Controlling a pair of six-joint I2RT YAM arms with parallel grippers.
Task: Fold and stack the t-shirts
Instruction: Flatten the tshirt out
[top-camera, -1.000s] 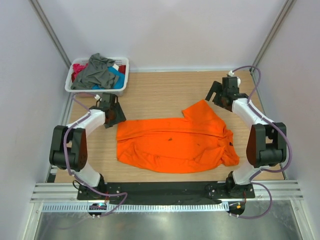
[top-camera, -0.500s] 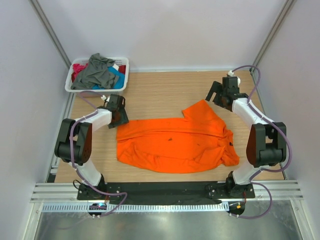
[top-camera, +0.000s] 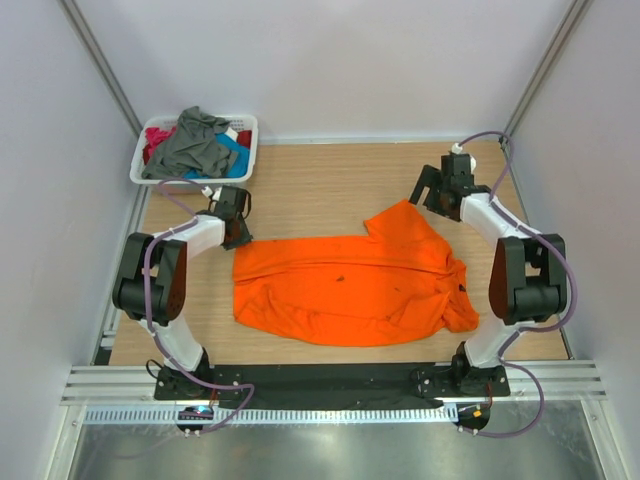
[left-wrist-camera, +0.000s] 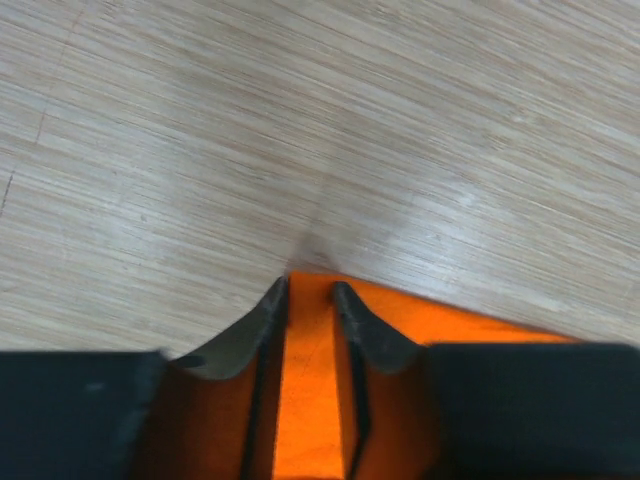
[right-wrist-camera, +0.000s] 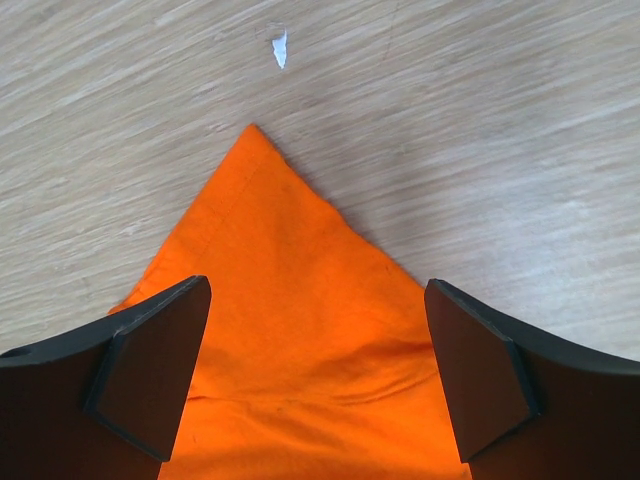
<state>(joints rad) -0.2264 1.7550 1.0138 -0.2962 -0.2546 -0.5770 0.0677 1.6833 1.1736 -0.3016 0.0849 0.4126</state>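
Observation:
The shirt's pointed corner (top-camera: 404, 207) (right-wrist-camera: 263, 168) sticks out onto bare wood below my right gripper, on its left in the top view. My right gripper should go down toward that side and pinch the corner.
The orange t-shirt (top-camera: 350, 285) lies spread across the middle of the wooden table, with one corner raised toward the back right. My left gripper (top-camera: 237, 237) is low at the shirt's back left corner. In the left wrist view its fingers (left-wrist-camera: 310, 292) stand narrowly apart, closing, with a strip of orange cloth (left-wrist-camera: 310, 390) between them. My right gripper (top-camera: 426, 190) hovers wide open over the pointed back right corner (right-wrist-camera: 280, 230), its fingers (right-wrist-camera: 318, 290) straddling the cloth without touching it. A dark grey t-shirt (top-camera: 195, 145), a teal one (top-camera: 232, 160) and a red-pink one (top-camera: 158, 140) are heaped in the basket.
The white plastic laundry basket (top-camera: 251, 150) stands at the back left corner of the table. Bare wood (top-camera: 320, 185) runs behind the orange shirt. A small white speck (right-wrist-camera: 280, 48) lies on the wood beyond the shirt's point. Grey walls enclose the table.
My left gripper has slid right and back to the shirt's back left corner, and its jaws have narrowed around the cloth. The right arm shifted only slightly and stays open.

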